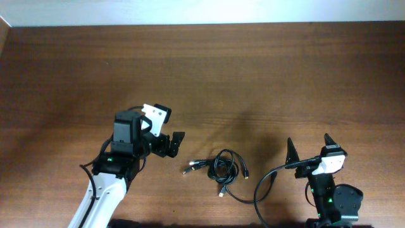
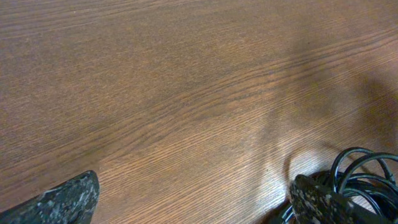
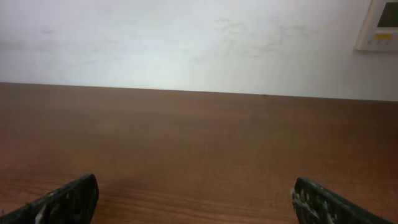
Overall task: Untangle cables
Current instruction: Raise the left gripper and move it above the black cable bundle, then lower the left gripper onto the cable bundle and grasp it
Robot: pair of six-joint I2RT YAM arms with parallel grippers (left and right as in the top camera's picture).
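Next, my left gripper brings its open fingers down and to the right in the overhead view onto the bundle's plug-side coils, since they lie outside those fingers.
The cables (image 1: 221, 168) lie as a small black looped bundle on the wooden table, front centre, with silver-tipped plugs sticking out left and below. My left gripper (image 1: 176, 143) is open and empty, just left of the bundle. In the left wrist view the cable loops (image 2: 367, 174) show at the lower right, behind the right finger of the open gripper (image 2: 193, 205). My right gripper (image 1: 309, 144) is open and empty, to the right of the bundle. The right wrist view shows its open jaws (image 3: 196, 202) over bare table, with no cable in sight.
A thicker black wire (image 1: 261, 187) loops from the right arm's base towards the bundle. The wooden table (image 1: 253, 76) stretches back to a white wall (image 3: 186, 43). A white wall panel (image 3: 380, 25) is at the upper right.
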